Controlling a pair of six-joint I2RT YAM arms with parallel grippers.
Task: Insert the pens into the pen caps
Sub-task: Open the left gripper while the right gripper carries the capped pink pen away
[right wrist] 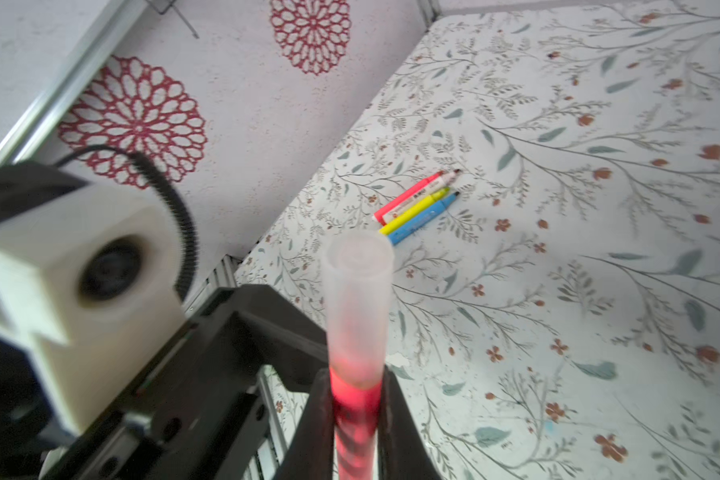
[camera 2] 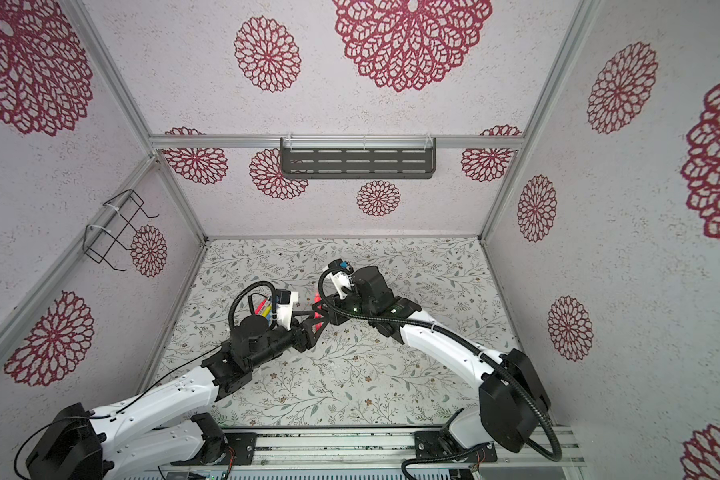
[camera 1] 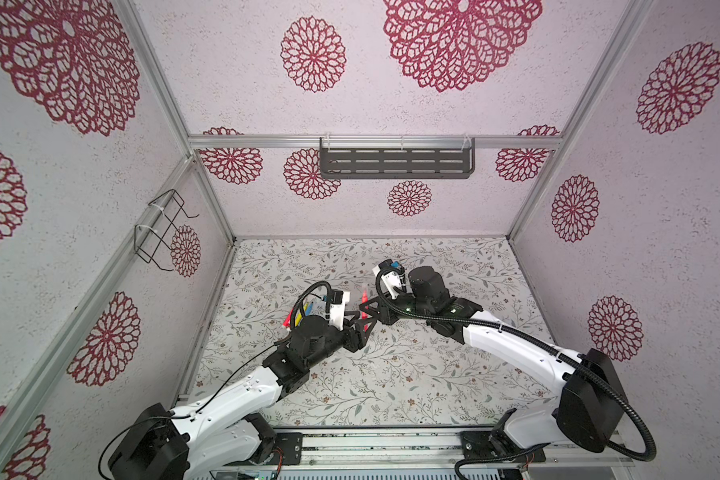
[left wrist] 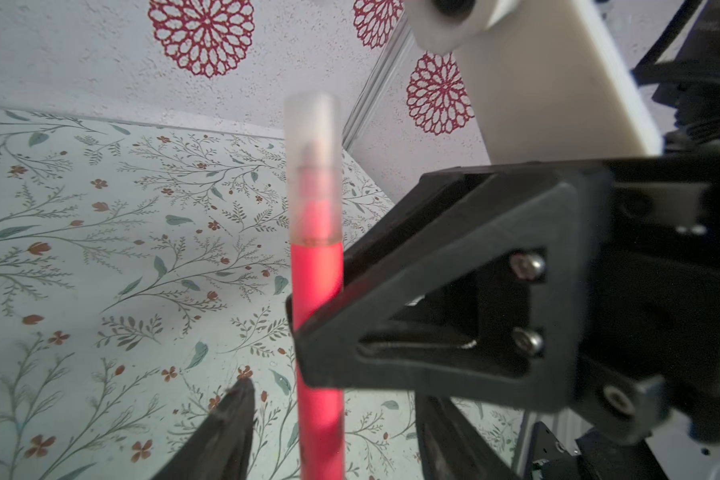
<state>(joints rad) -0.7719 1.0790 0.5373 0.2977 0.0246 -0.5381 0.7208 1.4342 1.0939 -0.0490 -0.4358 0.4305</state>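
Note:
The cap covers the pen's end, so my right gripper should next move outward and down, turn the pen flat and release it on the tabletop toward the back wall.
A pink pen point(right wrist: 356, 415) stands upright between the two grippers, with a pale translucent pen cap point(right wrist: 358, 299) over its upper end. My right gripper point(right wrist: 356, 399) is shut on the barrel just below the cap. In the left wrist view the same pen point(left wrist: 316, 311) and cap point(left wrist: 313, 166) rise between the fingers point(left wrist: 229, 432) of my left gripper point(left wrist: 333, 415), which is open with a gap on each side. In both top views the grippers meet at mid table point(camera 1: 366, 309) point(camera 2: 310, 332). Pink point(right wrist: 408, 197), yellow point(right wrist: 414, 210) and blue point(right wrist: 422, 222) pens lie side by side on the table.
The floral table point(camera 1: 391, 374) is walled on three sides. A wire rack point(camera 1: 163, 228) hangs on the left wall and a dark slotted shelf point(camera 1: 395, 162) on the back wall. The lying pens point(camera 1: 298, 311) sit partly under the left arm's cable.

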